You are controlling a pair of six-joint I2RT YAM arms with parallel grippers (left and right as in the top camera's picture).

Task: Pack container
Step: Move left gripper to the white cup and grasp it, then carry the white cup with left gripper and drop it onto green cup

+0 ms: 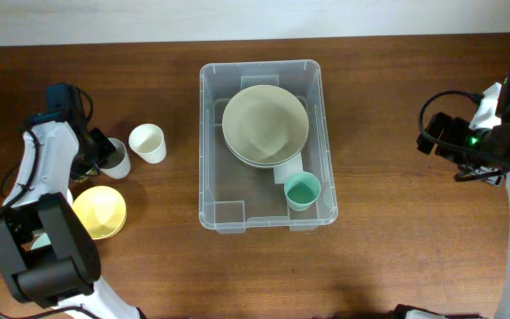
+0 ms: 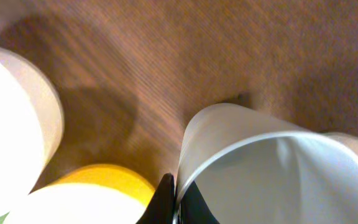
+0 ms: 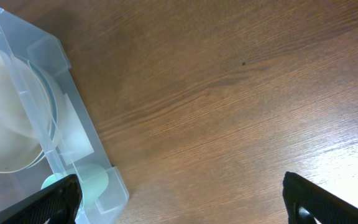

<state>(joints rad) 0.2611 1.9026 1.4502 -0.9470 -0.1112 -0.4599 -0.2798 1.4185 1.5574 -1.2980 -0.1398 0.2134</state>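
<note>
Next I should lift my left gripper across, then lower and release the held cup into the teal cup, since that stands to the gripper's right in the overhead view.
The clear plastic container sits mid-table. It holds stacked cream bowls and a teal cup. My left gripper is at the left, shut on the rim of a pale grey cup. In the left wrist view its fingers pinch that cup's wall. My right gripper is open and empty, well right of the container. The right wrist view shows its fingers spread wide over bare wood, with the container's corner and the teal cup at the left.
A white cup stands just right of the held cup and also shows in the left wrist view. A yellow bowl sits in front of them and shows in the left wrist view too. Wood tabletop lies all round.
</note>
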